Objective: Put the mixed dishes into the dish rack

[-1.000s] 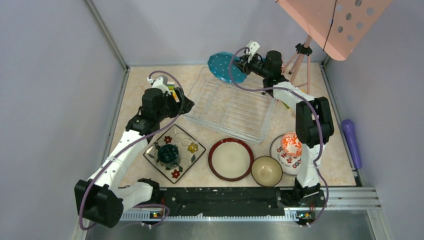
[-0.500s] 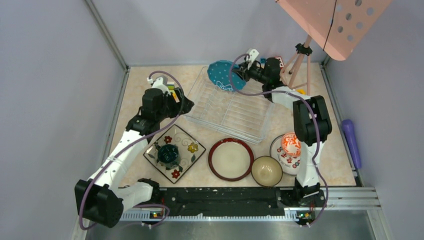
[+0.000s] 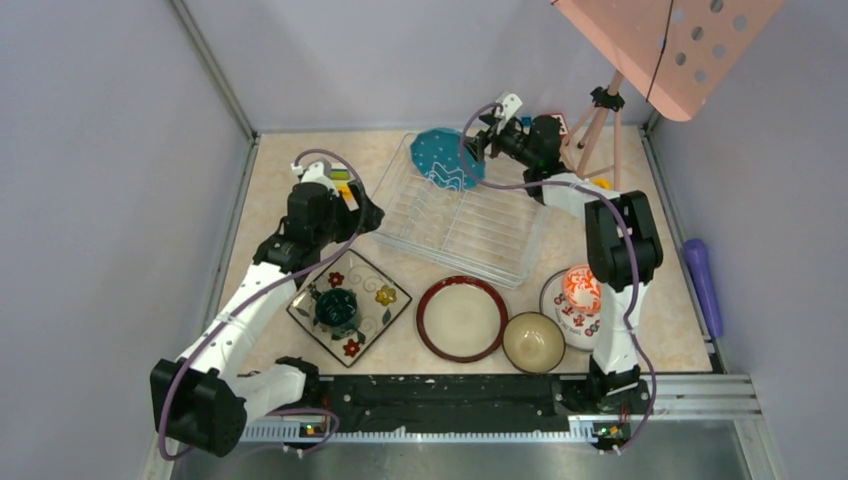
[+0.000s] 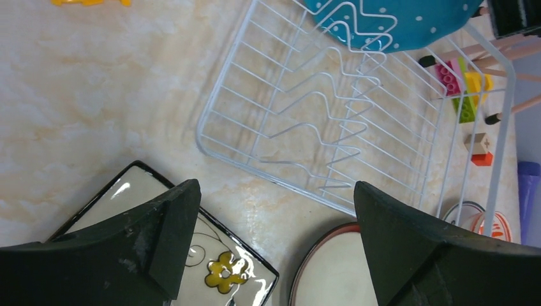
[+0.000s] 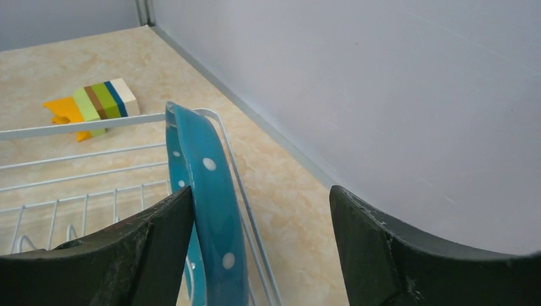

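Observation:
My left gripper should next move back and down to the brown-rimmed plate's edge by the floral plate, because that edge is below my left gripper and nearer my base.
The blue polka-dot plate [image 3: 440,158] [image 5: 207,210] stands on edge between the dividers at the far end of the white wire dish rack [image 3: 470,215] [image 4: 319,127]. My right gripper [image 3: 482,140] [image 5: 261,255] is open around its rim, the left finger beside it and the right finger well apart. My left gripper [image 3: 365,215] [image 4: 274,242] hangs open and empty above the table at the rack's near-left corner. A teal mug [image 3: 336,308] sits on the square floral plate [image 3: 375,285] [image 4: 223,268]. Beside them lie the brown-rimmed plate [image 3: 462,318], the tan bowl [image 3: 533,341] and the red-white bowl [image 3: 582,289] on the white red-marked plate [image 3: 560,310].
A pink perforated stand [image 3: 660,40] on a tripod rises at the back right. A purple cylinder [image 3: 703,285] lies by the right wall. Toy blocks [image 5: 96,102] [image 4: 469,89] lie on both sides of the rack. Walls close in the table on three sides.
The right gripper lowered the blue plate into the rack's far end and opened, letting it go. The left gripper opened wider and shifted slightly.

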{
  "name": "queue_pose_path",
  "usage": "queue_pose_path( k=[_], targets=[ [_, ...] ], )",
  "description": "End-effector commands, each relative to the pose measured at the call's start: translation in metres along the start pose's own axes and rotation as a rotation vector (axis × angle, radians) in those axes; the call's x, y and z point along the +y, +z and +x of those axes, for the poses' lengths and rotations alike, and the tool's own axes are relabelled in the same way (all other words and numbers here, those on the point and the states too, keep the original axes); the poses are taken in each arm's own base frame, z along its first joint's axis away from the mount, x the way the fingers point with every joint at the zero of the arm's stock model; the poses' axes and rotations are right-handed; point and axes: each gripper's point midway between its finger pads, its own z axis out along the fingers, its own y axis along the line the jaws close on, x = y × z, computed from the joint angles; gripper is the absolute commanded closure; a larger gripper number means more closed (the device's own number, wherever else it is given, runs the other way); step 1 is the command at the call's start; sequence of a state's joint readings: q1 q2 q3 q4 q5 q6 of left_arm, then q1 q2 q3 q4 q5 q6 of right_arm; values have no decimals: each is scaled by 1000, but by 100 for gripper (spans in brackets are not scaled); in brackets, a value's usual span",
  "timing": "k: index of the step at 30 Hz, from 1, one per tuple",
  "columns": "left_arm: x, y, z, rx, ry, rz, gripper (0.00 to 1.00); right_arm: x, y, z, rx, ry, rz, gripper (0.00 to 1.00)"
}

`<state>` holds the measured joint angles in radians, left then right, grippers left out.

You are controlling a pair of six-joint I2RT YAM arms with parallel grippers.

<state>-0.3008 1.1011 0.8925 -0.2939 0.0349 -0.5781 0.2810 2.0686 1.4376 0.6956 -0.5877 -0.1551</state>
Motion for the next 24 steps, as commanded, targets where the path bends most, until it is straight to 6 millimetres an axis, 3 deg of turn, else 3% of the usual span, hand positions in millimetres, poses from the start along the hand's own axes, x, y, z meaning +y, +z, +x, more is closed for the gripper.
queue_pose_path(
  k=[1,4,8,13,18,24],
  targets=[
    [11,-8,-11,-64,-8,-57,5,-11,-5,-80,-137,-39,54,24],
    [5,-8,-7,-42,12,-13,5,-7,-15,-92,-142,14,78,24],
    [-6,-5,6,4,41,70,5,-17,-36,-109,-133,181,256,14],
    [-15,-5,24,86,35,140,5,-15,-61,-103,-7,452,413,15],
    [-29,-12,58,195,24,221,7,29,-95,-97,86,598,341,15],
    [-47,-24,111,312,43,292,9,71,-141,-74,169,743,363,15]
  ],
)
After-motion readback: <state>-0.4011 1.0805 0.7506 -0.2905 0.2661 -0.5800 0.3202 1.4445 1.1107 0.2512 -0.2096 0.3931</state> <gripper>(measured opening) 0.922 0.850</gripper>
